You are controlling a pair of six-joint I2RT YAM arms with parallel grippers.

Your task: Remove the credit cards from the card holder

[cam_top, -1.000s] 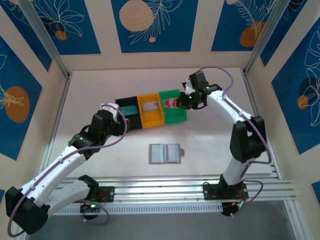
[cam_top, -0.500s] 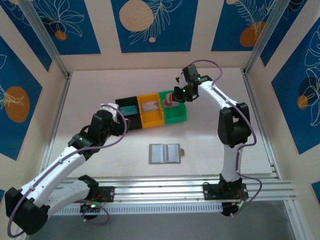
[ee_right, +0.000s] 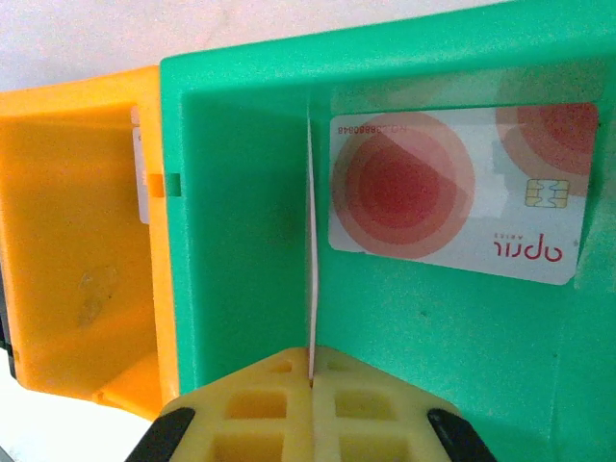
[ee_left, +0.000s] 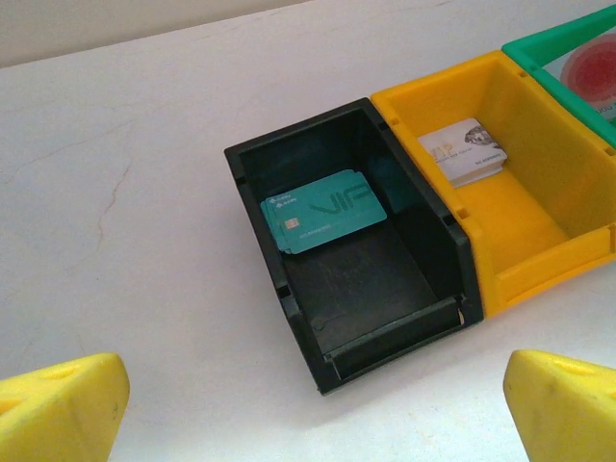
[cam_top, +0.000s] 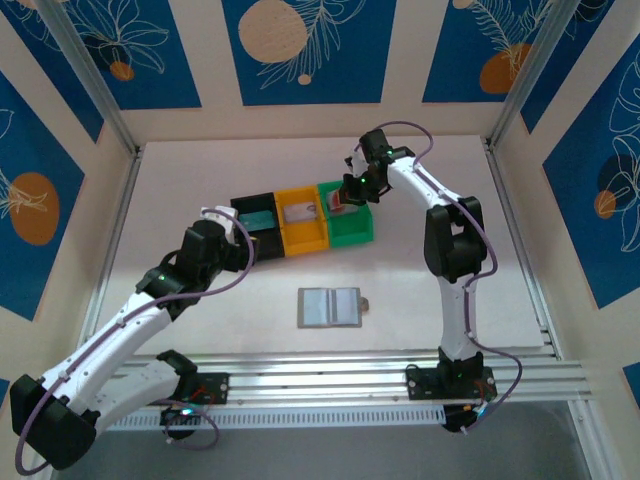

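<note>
My right gripper lowers the upright credit card toward the green bin's bottom below and releases it next, since the red-dotted credit card lies there.
The card holder [cam_top: 330, 307] lies open and flat on the table in front of the bins. My right gripper [ee_right: 311, 371] is shut on a thin pale credit card [ee_right: 311, 241], seen edge-on and held upright over the green bin [ee_right: 241, 192]. Another credit card [ee_right: 452, 188], pale with big red dots, lies flat in that bin. My right gripper [cam_top: 347, 193] hangs over the green bin [cam_top: 352, 232]. My left gripper [ee_left: 313, 414] stands open just in front of the black bin [ee_left: 289, 289], with nothing between its fingers.
A teal card [ee_left: 322, 212] lies in the black bin and a white card [ee_left: 464, 151] in the orange bin [ee_left: 539, 260]. The three bins stand in a row mid-table [cam_top: 300, 222]. Bare table [cam_top: 420, 290] surrounds the card holder.
My right arm has swung left and farther back, carrying the held card over the green bin. The left arm and the card holder have not moved.
</note>
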